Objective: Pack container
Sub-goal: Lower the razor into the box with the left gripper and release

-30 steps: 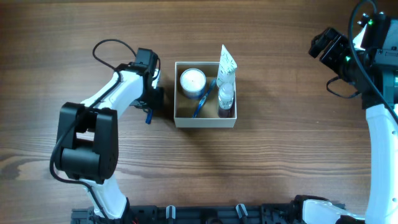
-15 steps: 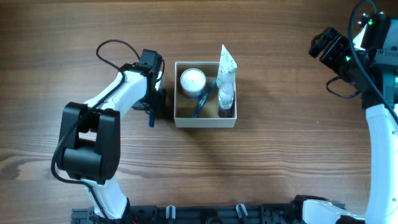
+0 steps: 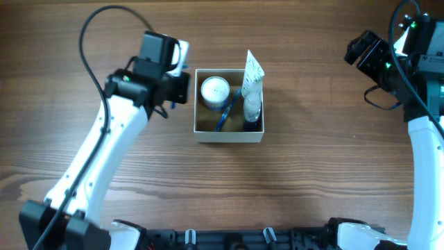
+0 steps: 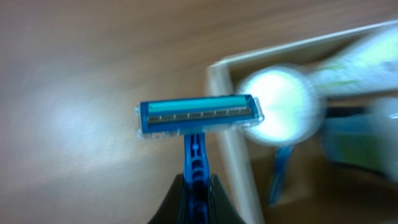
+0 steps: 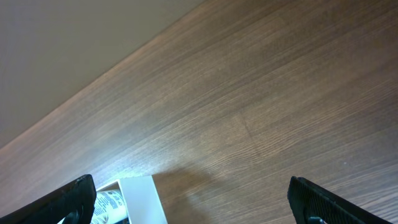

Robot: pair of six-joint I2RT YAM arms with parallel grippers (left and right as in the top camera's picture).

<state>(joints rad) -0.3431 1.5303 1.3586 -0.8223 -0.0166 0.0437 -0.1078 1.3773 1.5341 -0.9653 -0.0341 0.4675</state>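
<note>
My left gripper will carry the razor (image 4: 199, 116) to the right in the overhead view and then down over the gap between toothbrush and bottle (image 4: 306, 180), since that part of the container's bottom is bare.
The container (image 3: 229, 136) is a square white-walled box at the table's middle. It holds a round white-lidded jar (image 3: 214, 89), a blue toothbrush (image 3: 225, 114), a white tube (image 3: 252, 75) and a small bottle (image 3: 252, 114). My left gripper (image 3: 168, 110) is just left of the box, raised, and shut on the handle of a blue razor (image 4: 199, 116). In the left wrist view the razor head hangs over the container's left wall (image 4: 233, 146), beside the blurred jar (image 4: 285, 107). My right gripper (image 5: 199, 199) is open and empty, far right, with a container corner (image 5: 140, 198) in its view.
The brown wooden table (image 3: 319, 173) surrounds the box. The right arm (image 3: 420, 139) stands along the right edge. A black cable (image 3: 104, 28) loops above the left arm.
My left arm has lifted from the table with the razor, its wrist rising up and toward the box. The right arm has not moved.
</note>
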